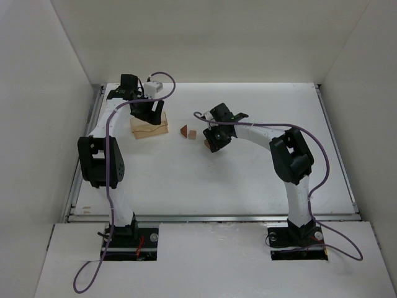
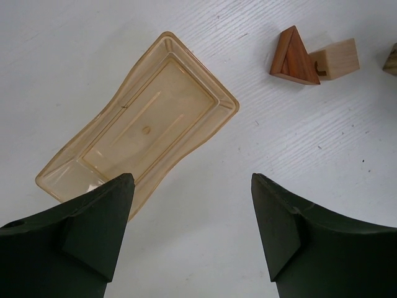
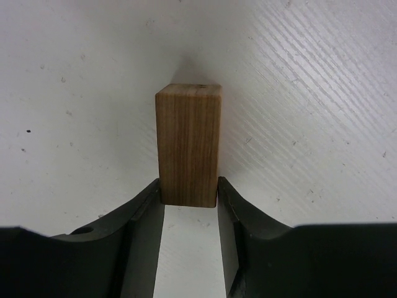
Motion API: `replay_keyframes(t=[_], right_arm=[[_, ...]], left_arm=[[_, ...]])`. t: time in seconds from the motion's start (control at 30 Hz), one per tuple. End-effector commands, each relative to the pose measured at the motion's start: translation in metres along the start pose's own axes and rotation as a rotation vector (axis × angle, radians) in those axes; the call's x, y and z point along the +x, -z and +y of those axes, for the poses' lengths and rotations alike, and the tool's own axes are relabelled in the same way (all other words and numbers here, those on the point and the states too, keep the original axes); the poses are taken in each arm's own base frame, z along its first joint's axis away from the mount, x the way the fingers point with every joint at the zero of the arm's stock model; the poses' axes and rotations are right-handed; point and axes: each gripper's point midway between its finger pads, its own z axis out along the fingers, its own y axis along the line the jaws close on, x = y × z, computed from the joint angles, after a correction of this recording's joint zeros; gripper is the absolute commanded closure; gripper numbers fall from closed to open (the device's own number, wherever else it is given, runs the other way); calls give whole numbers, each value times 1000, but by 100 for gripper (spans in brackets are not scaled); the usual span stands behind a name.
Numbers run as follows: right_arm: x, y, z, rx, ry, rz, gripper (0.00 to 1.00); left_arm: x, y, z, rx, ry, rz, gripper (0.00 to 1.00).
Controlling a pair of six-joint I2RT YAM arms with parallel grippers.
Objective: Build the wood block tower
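Observation:
My left gripper swings across to the right in the top view next, turning to close on the cuboid block's unpinched end [image 1: 207, 143] [image 2: 391, 61].
A reddish-brown triangular block [image 1: 184, 131] lies on the white table with a small tan block [image 1: 193, 134] touching its right side; the left wrist view shows both, the triangle [image 2: 294, 59] and the tan block [image 2: 338, 59]. My right gripper [image 1: 211, 143] is just right of them, shut on a darker brown cuboid block [image 3: 188, 143], which its fingertips [image 3: 155, 192] pinch at the near end. This block rests low over the table. My left gripper [image 2: 192, 186] hangs open over the edge of the tray, holding nothing.
A shallow translucent amber tray [image 1: 151, 128] lies at the back left under the left arm, seen empty in the left wrist view as the tray [image 2: 93, 167]. White walls close in the table on three sides. Purple cables loop off both arms.

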Motion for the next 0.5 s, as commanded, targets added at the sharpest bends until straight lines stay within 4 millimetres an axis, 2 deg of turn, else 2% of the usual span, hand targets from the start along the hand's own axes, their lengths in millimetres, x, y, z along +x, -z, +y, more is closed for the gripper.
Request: replay_keyframes(t=[0.0,0.13,0.27,0.37,0.47], right_arm=[[-31,11,-2,13,-4,-93,59],[-40,12,-2,14,-9,-123,59],[-42,11,-2,14,-9,-125,51],[-43,9,-2,14,-9,-125,52],[-50,10,2,-12,-4,-145,89]], left_arm=[[-12,17,-12,-8,-51,-40,26],[-8,13,-20,2,-95,-19,26],[-6,10,-26,22,-98,-13,26],[-7,10,-29,40,-98,-21,26],[-6,9,-35,57,-102,-15,28]])
